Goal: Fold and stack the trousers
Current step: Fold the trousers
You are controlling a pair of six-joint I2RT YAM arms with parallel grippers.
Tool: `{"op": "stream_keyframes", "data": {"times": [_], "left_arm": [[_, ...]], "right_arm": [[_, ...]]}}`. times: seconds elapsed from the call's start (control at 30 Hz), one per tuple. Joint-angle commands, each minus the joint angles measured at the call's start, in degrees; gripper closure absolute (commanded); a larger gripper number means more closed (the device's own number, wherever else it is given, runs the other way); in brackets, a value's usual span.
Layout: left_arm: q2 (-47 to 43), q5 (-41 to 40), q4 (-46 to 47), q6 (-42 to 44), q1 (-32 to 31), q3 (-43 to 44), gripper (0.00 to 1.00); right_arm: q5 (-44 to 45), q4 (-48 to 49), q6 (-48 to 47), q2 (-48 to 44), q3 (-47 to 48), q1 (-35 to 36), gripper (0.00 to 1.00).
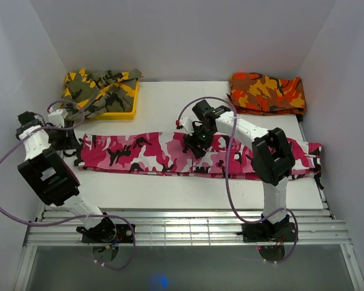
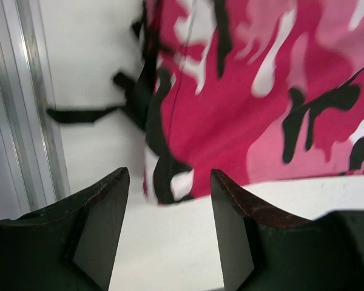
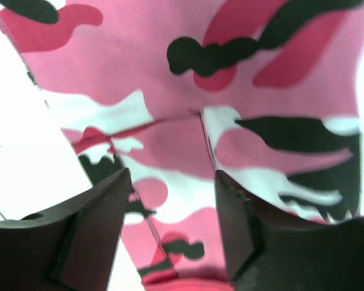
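Observation:
I will next lower my left gripper past the trousers' corner onto their end edge beside the black drawstring, since bare table there leaves room for a finger.
The pink, white and black camouflage trousers lie folded lengthwise across the table from left to right. My left gripper is open and empty at their left end; the left wrist view shows the cloth's corner and a black drawstring just beyond the gripper's fingertips, bare table between the jaws. My right gripper is open over the trousers' middle; the right wrist view shows the gripper close above a seam, with the cloth between the jaws, not pinched.
A yellow-olive camouflage garment lies on a yellow tray at the back left. An orange-red camouflage garment lies folded at the back right. White walls enclose the table. A metal rail runs along the left edge.

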Motion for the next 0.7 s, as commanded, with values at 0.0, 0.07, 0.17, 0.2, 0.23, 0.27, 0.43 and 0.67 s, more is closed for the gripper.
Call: {"op": "stream_keyframes", "data": {"times": [0.0,0.07,0.17,0.2,0.23,0.27,0.43,0.67], "left_arm": [[-2.7,2.3,6.0,-3.8,-8.3,4.7,0.34],[1.8,2.6,8.6,-7.0,-12.7,7.7,0.35],[8.2,2.2,10.9,-12.5,-16.3,9.5,0.36],[9.5,2.8,11.1,-13.5,-16.5,9.3,0.37],[10.7,3.0,11.2,-14.7,-16.5,8.9,0.37],[11.5,2.7,11.1,-15.0,-16.4,8.4,0.37],[12.0,-2.8,13.6,-14.4,-15.5,-0.4,0.37],[17.4,-3.8,10.8,-12.2,-8.8,5.4,0.36]], "right_arm": [[-2.0,-3.2,0.2,-3.5,-0.5,-2.5,0.32],[-3.7,-4.6,0.5,-3.5,-0.8,-4.2,0.27],[-7.6,-6.9,1.5,-4.3,-1.4,-9.8,0.12],[-8.2,-7.6,1.5,-4.7,-1.4,-11.4,0.10],[-8.1,-9.0,1.4,-4.9,-1.7,-14.3,0.08],[-8.0,-9.6,1.3,-5.9,-2.1,-15.8,0.07],[-5.7,-12.8,-1.6,-8.9,-6.9,-26.7,0.06],[0.5,-9.6,-5.0,-9.5,-15.8,-31.2,0.07]]}}
